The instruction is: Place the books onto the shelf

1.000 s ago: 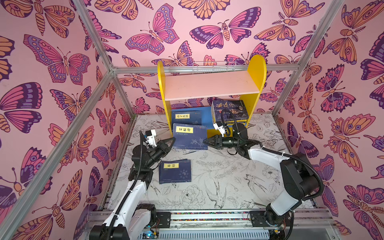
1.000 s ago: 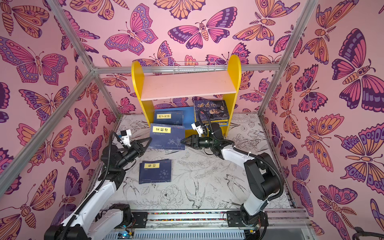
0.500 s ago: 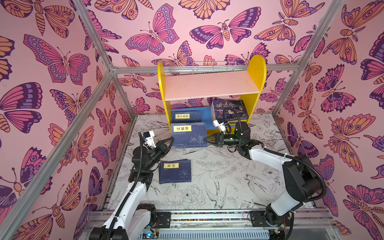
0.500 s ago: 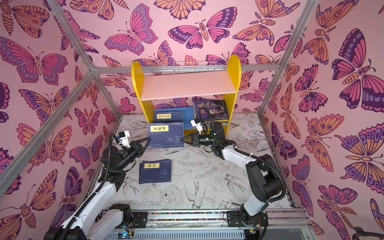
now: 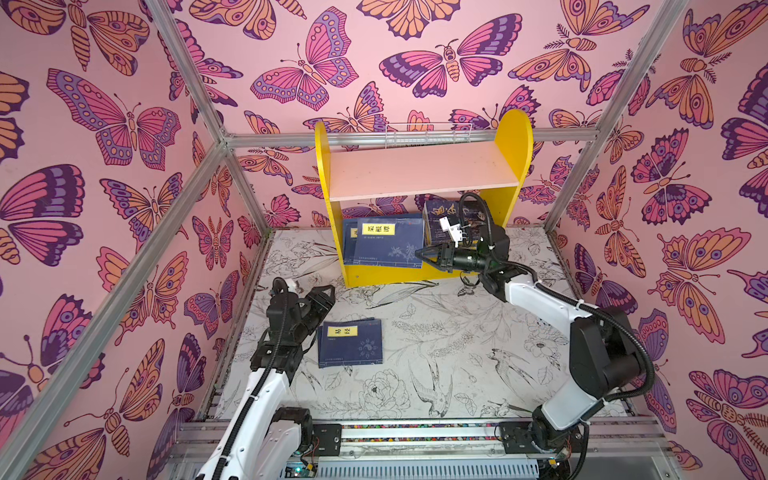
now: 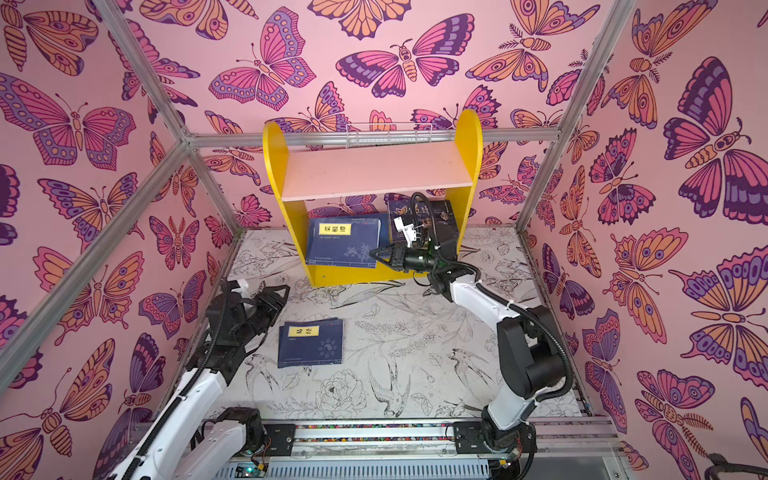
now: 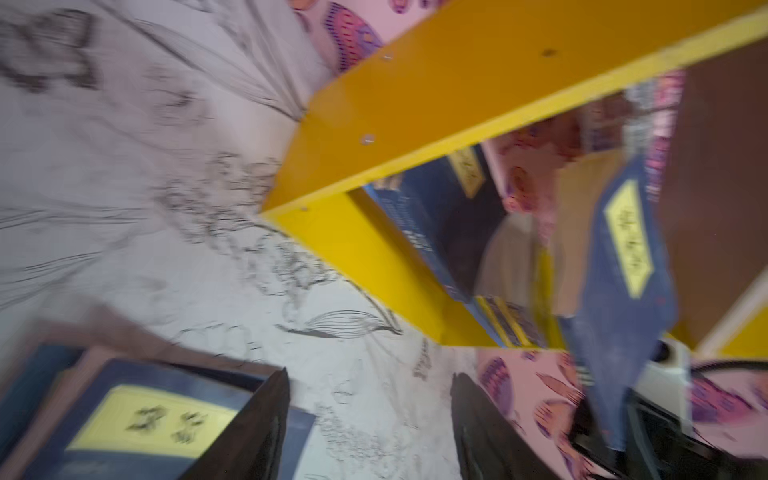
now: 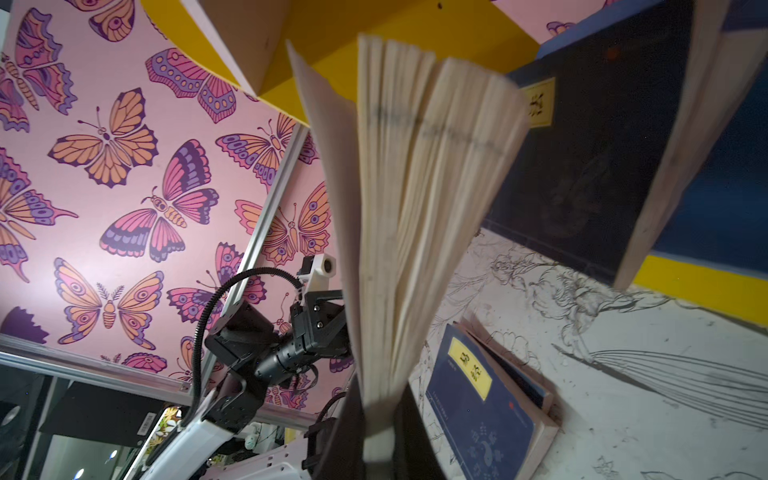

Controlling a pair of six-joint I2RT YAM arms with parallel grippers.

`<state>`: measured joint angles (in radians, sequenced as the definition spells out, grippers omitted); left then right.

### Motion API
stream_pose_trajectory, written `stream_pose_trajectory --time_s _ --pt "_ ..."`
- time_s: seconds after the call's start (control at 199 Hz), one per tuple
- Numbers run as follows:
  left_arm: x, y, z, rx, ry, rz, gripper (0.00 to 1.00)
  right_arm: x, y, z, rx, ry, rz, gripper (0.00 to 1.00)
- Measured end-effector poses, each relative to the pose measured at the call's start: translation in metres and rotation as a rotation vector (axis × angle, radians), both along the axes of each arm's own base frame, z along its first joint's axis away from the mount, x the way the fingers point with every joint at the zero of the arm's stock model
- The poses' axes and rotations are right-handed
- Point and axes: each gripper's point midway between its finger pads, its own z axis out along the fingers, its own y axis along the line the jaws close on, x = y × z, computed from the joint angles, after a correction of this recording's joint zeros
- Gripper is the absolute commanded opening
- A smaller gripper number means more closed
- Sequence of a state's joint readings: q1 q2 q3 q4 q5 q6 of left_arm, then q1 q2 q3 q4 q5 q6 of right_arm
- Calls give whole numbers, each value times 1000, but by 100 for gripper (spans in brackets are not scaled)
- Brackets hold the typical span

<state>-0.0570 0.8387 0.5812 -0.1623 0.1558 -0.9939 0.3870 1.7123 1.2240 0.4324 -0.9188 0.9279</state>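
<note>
My right gripper will next push outward toward the leaning navy book's cover (image 5: pixel 349 243) (image 8: pixel 592 160) and let go, because there is still a gap between the held book and the leaning one.
A navy book with a yellow label (image 5: pixel 386 241) (image 6: pixel 345 241) stands upright at the lower tier of the yellow shelf (image 5: pixel 515 145) (image 6: pixel 467 145). My right gripper (image 5: pixel 420 253) (image 8: pixel 376 434) is shut on its page edge; the pages fan out (image 8: pixel 415 187). Another navy book (image 5: pixel 348 237) leans behind it, and a dark book (image 5: pixel 440 212) stands at the tier's right. A stack of navy books (image 5: pixel 351 343) (image 7: pixel 137 419) lies on the floor. Just left of that stack, my left gripper (image 5: pixel 324 291) (image 7: pixel 370 415) hovers open and empty.
A white wire rack (image 5: pixel 428 135) hangs behind the shelf's pale pink upper board (image 5: pixel 424 170). Butterfly-patterned walls with metal struts (image 5: pixel 191 183) close in on three sides. The floor is a sheet printed with flowers and birds (image 5: pixel 436 345).
The right gripper closed on the navy book and carried it into the shelf's lower tier. The left gripper let go of the book's other edge, opened and drew back toward the floor stack.
</note>
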Motion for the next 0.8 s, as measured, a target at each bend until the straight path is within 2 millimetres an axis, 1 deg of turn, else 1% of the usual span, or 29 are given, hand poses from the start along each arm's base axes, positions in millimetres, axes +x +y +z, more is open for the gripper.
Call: stream_pose_trajectory --time_s 0.06,0.146,0.246,0.391,0.482,0.592,0.803 --pt "-9 12 -18 48 95 50 64 15 3 -5 -22 6 -9 0" --pt "-25 23 -43 98 217 87 64 33 10 -17 -48 28 -6 0" --pt "-38 29 -58 126 298 108 64 48 17 -33 -69 63 -1 0" --pt "-45 33 -67 149 348 114 64 66 25 -54 -86 113 3 0" --pt "-47 34 -70 158 362 116 64 72 30 -62 -90 140 15 0" --pt "-49 34 -72 165 372 114 64 78 36 -63 -84 160 30 0" --pt "-49 34 -72 168 373 113 64 81 43 -63 -82 183 41 0"
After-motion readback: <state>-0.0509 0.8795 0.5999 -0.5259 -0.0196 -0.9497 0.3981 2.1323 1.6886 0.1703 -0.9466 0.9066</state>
